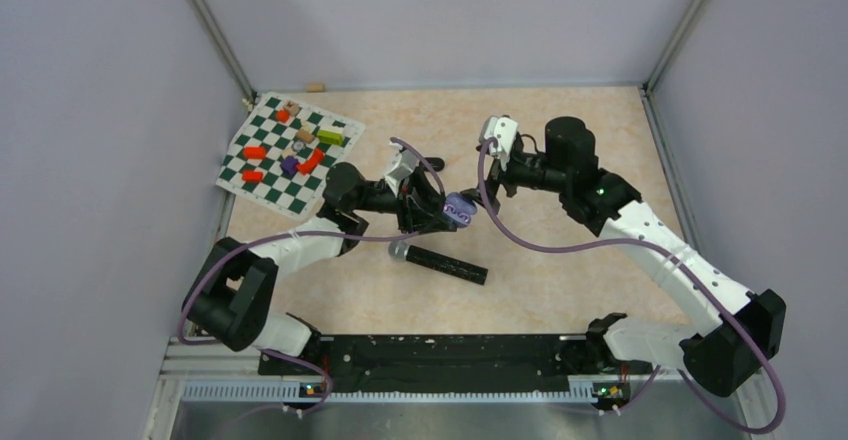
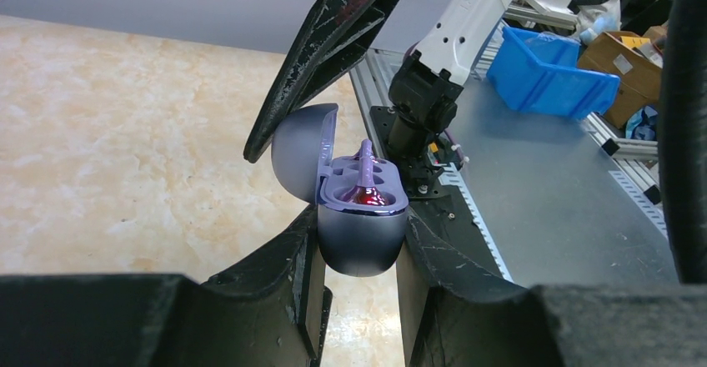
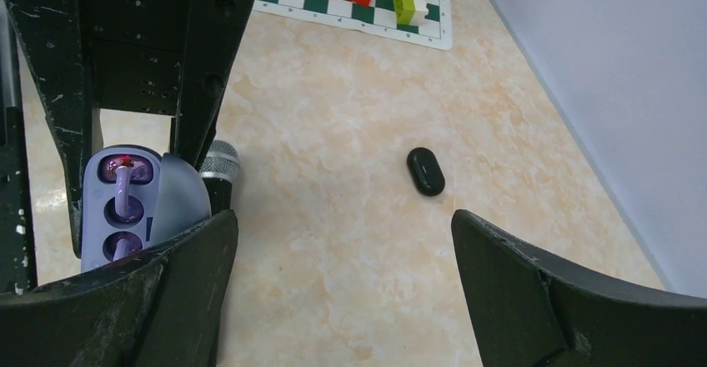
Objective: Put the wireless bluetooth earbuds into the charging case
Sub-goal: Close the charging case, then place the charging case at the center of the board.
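Both earbuds sit in their slots, so my left gripper moves outward and down to the bare tabletop (image 1: 467,163) beside the black oval object next and releases the case.
My left gripper (image 1: 440,210) (image 2: 360,235) is shut on the lower half of a purple charging case (image 1: 460,210) (image 2: 360,238) and holds it above the table. The lid (image 2: 304,148) stands open. A purple earbud (image 2: 365,185) sits in a slot with its stem pointing up. In the right wrist view the case (image 3: 171,196) is at the left with two purple earbuds (image 3: 125,200) in its slots. My right gripper (image 1: 497,185) (image 3: 342,217) is open and empty, just right of the case. No black earbuds can be made out.
A black microphone (image 1: 440,263) (image 3: 218,163) lies on the table below the case. A small black oval object (image 3: 426,170) (image 1: 432,164) rests on the table farther back. A green checkered mat (image 1: 290,150) with coloured blocks is at the back left. Walls enclose the table.
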Controlling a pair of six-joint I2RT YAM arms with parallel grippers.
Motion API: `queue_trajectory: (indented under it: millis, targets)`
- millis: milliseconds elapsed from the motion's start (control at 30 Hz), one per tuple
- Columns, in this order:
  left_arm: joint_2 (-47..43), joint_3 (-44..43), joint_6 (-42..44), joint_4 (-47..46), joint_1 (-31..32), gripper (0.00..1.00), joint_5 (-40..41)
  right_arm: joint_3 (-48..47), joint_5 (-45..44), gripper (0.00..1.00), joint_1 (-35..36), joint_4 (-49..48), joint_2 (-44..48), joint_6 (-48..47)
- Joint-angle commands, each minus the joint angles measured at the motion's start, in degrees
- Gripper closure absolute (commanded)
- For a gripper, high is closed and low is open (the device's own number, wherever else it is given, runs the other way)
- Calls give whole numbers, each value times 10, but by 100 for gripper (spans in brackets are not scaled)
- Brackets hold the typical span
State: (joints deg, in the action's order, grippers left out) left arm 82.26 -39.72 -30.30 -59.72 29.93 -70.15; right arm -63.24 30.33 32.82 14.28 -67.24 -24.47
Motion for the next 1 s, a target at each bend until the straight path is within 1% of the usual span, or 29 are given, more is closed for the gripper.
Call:
queue_trajectory:
  millis: [0,600,733,767,833,967]
  targets:
    - [4,-24,4,-18,3,97,-4,-12,46,1,-4,6,12,-6]
    - [10,-32,7,1,3,97,1,-15,95,1,-5,18,43,-7]
    - [13,-38,18,26,3,97,9,-3,100,1,-10,-12,64,6]
    - [13,-40,25,39,2,97,15,3,88,1,-12,-33,71,20]
    - [16,-52,50,84,2,97,37,20,31,1,-20,-84,85,54]
    - [36,-90,111,224,3,98,118,43,-124,1,-42,-166,104,88]
